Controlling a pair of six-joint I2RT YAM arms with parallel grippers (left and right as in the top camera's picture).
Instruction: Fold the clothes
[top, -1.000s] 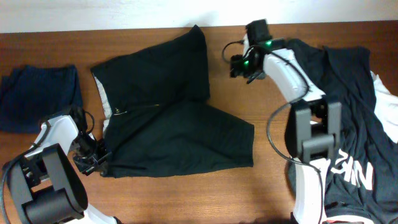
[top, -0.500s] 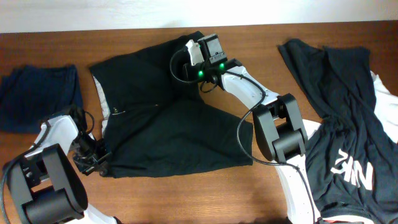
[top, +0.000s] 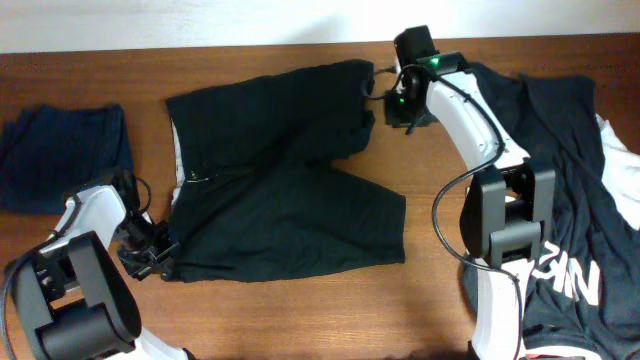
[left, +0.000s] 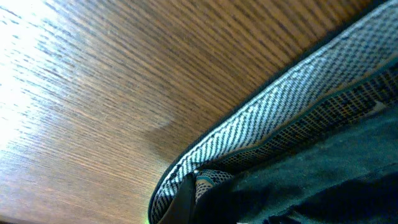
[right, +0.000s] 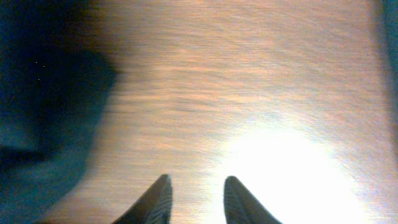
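Observation:
My left gripper is to move outward toward the waistband's far half (top: 179, 150) and let go, because the shorts (top: 280, 200) are still spread open with their near waistband corner held.
The black shorts (top: 280, 200) lie spread flat mid-table, with the white-lined waistband at the left and two legs pointing right. My left gripper (top: 158, 258) is at the shorts' lower-left corner, shut on the waistband. The left wrist view shows the grey-white lined band (left: 280, 118) against my finger (left: 186, 199). My right gripper (top: 388, 108) hovers just right of the upper leg's end. In the right wrist view its fingers (right: 198, 186) are open and empty over bare wood, with the dark fabric (right: 43, 93) to their left.
A black garment with white lettering (top: 560, 200) lies heaped along the right side of the table. A folded dark navy garment (top: 60, 155) sits at the far left. Bare wood shows along the front edge (top: 300, 320).
My right arm swung left over the shorts and came back to the right. The upper leg now lies stretched further right and flatter. The left gripper has stayed put.

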